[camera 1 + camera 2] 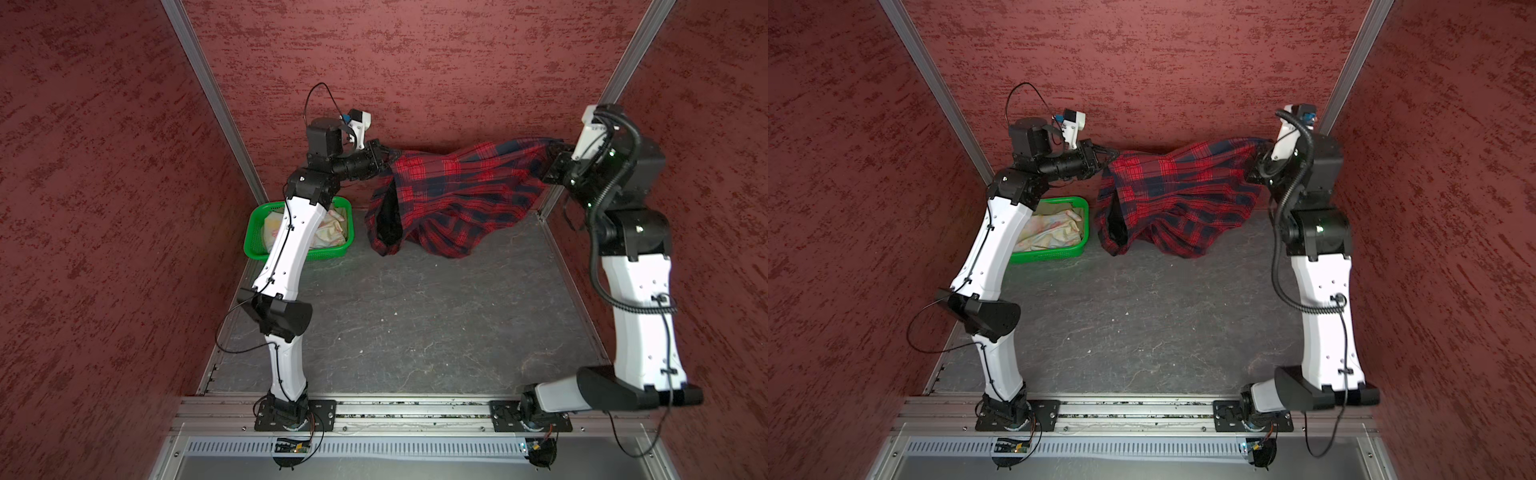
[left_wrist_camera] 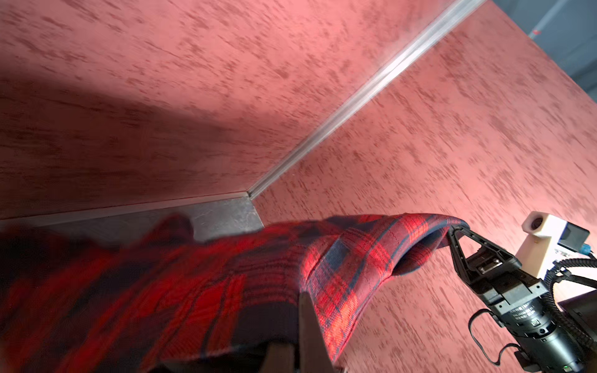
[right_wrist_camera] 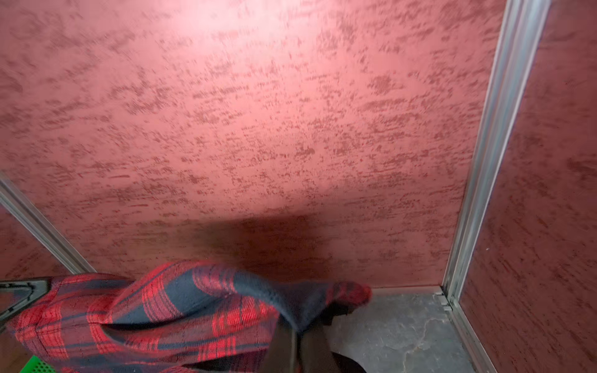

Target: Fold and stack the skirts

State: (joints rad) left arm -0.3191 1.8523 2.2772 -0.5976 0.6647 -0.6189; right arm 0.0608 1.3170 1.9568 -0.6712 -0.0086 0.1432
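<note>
I should next lower and draw back my left gripper to release the skirt's corner on the bare grey tabletop before the front bar, as that's clear for spreading.
The red-and-navy plaid skirt [image 1: 453, 191] [image 1: 1179, 187] hangs stretched between both grippers above the back of the table, and its lower hem droops onto the grey surface. My left gripper [image 1: 384, 156] [image 1: 1105, 154] is shut on the skirt's left upper corner. My right gripper [image 1: 559, 146] [image 1: 1263, 145] is shut on the right upper corner. In the left wrist view the plaid skirt [image 2: 210, 290] drapes over the left gripper [image 2: 302, 298]. In the right wrist view the plaid skirt [image 3: 161, 310] bunches at the right gripper [image 3: 295, 326]. A pastel floral skirt [image 1: 330, 228] [image 1: 1054, 230] lies crumpled in the basket.
The green plastic basket [image 1: 254, 241] [image 1: 1059, 254] stands at the back left, partly under the left arm. Red textured walls with aluminium corner posts [image 1: 216, 104] close in the back and both sides. The grey table [image 1: 415, 324] stretches toward the front rail.
</note>
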